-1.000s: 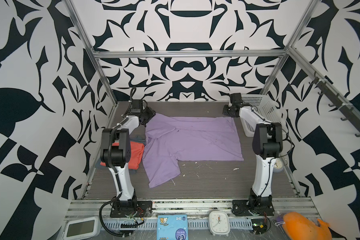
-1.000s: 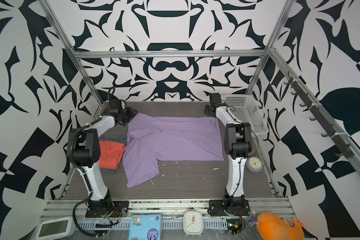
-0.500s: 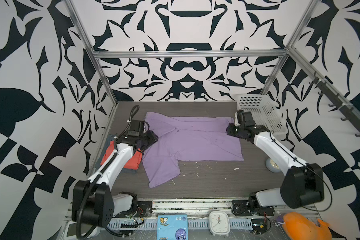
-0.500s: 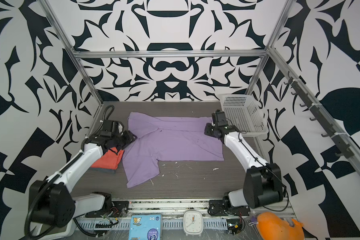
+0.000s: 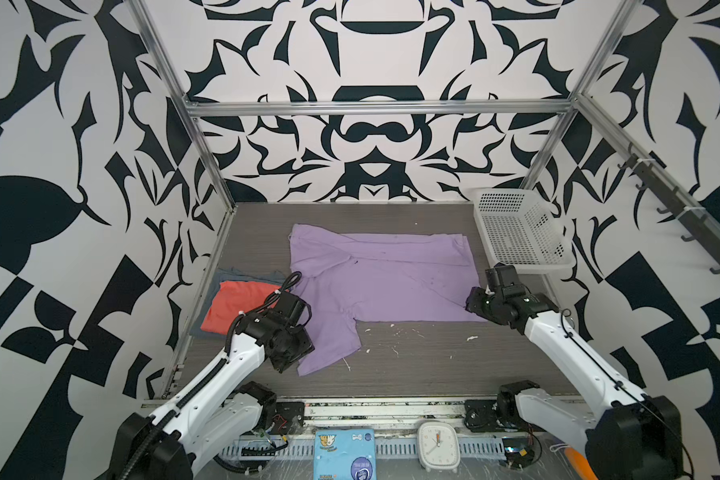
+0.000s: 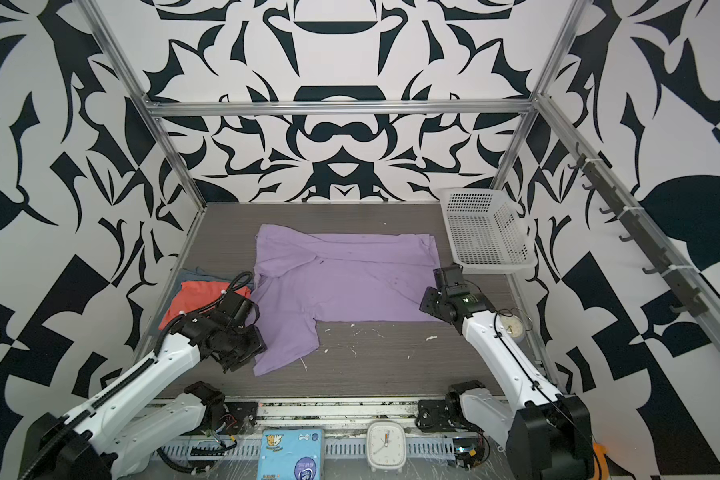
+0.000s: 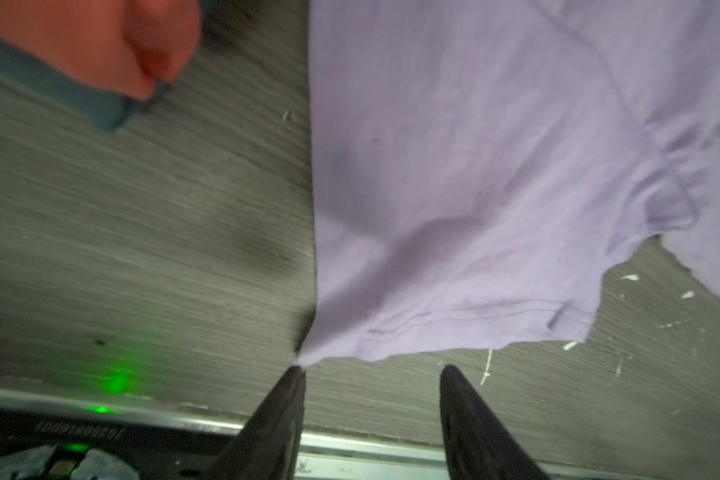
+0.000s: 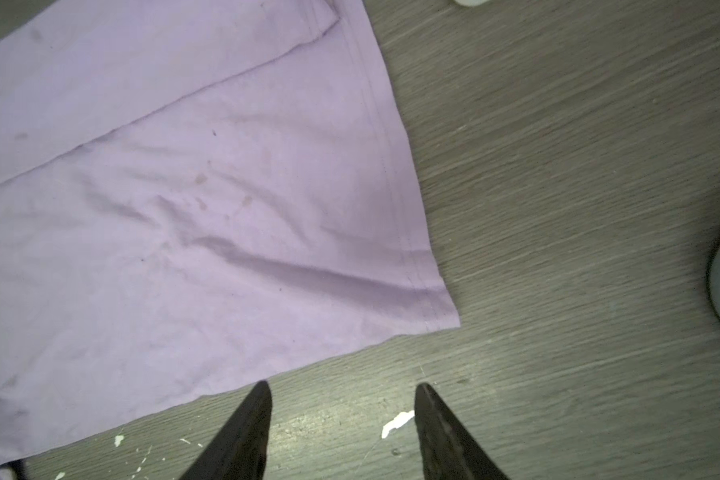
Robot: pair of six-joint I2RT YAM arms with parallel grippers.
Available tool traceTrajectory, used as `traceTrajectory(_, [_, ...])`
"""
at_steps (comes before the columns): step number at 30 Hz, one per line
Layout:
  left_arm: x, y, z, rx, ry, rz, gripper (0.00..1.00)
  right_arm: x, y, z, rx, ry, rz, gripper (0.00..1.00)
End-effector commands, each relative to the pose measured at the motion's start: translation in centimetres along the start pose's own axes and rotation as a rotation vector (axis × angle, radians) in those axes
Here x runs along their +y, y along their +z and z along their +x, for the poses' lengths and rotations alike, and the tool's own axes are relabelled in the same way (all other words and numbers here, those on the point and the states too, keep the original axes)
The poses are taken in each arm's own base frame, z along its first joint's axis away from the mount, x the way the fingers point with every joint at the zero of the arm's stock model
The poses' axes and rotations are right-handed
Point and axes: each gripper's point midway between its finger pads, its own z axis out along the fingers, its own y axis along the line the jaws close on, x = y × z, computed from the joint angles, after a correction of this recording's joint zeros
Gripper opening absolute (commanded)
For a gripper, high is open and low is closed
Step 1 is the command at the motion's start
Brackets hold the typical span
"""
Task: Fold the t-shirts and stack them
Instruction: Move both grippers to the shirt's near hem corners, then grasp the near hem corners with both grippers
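Observation:
The cloth tip sits at only one finger. I should lower my left gripper onto the lavender t-shirt's hem [image 5: 309, 368] [image 7: 352, 350] beside the near sleeve's corner and close it there.
The large lavender t-shirt [image 5: 383, 278] [image 6: 350, 278] lies spread on the table in both top views, one sleeve pointing toward the front. At the left a folded coral-red t-shirt [image 5: 235, 303] [image 7: 100, 41] rests on a grey-blue t-shirt [image 5: 242, 274] [image 7: 59, 95]. My left gripper [image 5: 292, 359] [image 7: 371, 372] is open at the near sleeve's corner; the cloth tip touches one fingertip [image 7: 296, 376]. My right gripper [image 5: 472, 305] [image 8: 342, 386] is open over bare table just in front of the lavender t-shirt [image 8: 184, 208], near its front right hem corner.
A white perforated basket [image 5: 516, 228] stands at the back right. A small round white object [image 6: 512, 328] sits by the right arm. On the front rail are a blue packet [image 5: 344, 453] and a white clock [image 5: 438, 444]. White specks dot the table.
Both arms have swung from the shirt's far edge down to its near side. The right jaws have spread wider. The lavender shirt lies much as before.

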Motion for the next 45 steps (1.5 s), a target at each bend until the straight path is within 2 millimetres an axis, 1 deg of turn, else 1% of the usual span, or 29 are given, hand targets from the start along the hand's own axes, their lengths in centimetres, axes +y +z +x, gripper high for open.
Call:
traceTrajectory(1, [2.3, 0.7, 1.5, 0.051, -0.017, -0.128, 0.55, -0.8, 0.3, -0.4, -0.023, 0.015, 0.042, 0.6])
traceTrajectory(5, [2.9, 1.5, 2.3, 0.068, -0.027, -0.156, 0.56, -1.3, 0.6, -1.4, -0.042, 0.042, 0.042, 0.62])
traceTrajectory(8, [4.1, 2.7, 3.4, 0.106, -0.055, -0.177, 0.57, -1.7, 0.6, -2.4, -0.059, 0.076, 0.022, 0.62])
traceTrajectory(10, [4.7, 3.5, 3.7, 0.11, -0.065, -0.184, 0.58, -2.0, 0.4, -3.0, -0.067, 0.098, 0.001, 0.62])
traceTrajectory(11, [4.6, 3.8, 3.7, 0.105, -0.067, -0.175, 0.58, -2.1, 0.5, -3.1, -0.067, 0.106, -0.002, 0.62])
traceTrajectory(16, [3.2, 4.7, 2.5, 0.062, -0.076, -0.129, 0.58, -2.6, 0.5, -3.1, -0.064, 0.124, -0.003, 0.62])
traceTrajectory(20, [1.2, 5.6, 1.7, 0.045, -0.074, -0.054, 0.55, -3.1, 1.3, -2.0, -0.028, 0.146, 0.002, 0.62])
traceTrajectory(22, [0.4, 5.7, 1.2, 0.031, -0.069, -0.03, 0.51, -3.5, 1.8, -1.3, -0.01, 0.166, 0.0, 0.63])
traceTrajectory(24, [-0.3, 5.6, 0.7, 0.015, -0.056, -0.014, 0.44, -3.8, 2.2, -0.8, 0.001, 0.188, -0.004, 0.64])
traceTrajectory(28, [-0.4, 5.6, 0.3, 0.006, -0.037, -0.03, 0.27, -4.5, 3.0, 0.0, 0.016, 0.234, -0.012, 0.64])
traceTrajectory(33, [-0.8, 6.0, 0.0, -0.001, -0.022, -0.018, 0.09, -4.9, 4.0, 0.6, 0.047, 0.28, -0.022, 0.65])
traceTrajectory(35, [-1.0, 5.9, -0.1, -0.011, -0.014, -0.009, 0.0, -5.0, 4.3, 0.9, 0.056, 0.294, -0.02, 0.65])
traceTrajectory(39, [-1.3, 5.3, -0.4, -0.031, 0.005, 0.008, 0.0, -5.0, 5.0, 0.9, 0.047, 0.322, -0.024, 0.65])
traceTrajectory(45, [-1.7, 3.9, -1.1, -0.072, 0.03, 0.024, 0.0, -6.2, 6.3, 1.8, 0.095, 0.33, 0.052, 0.62])
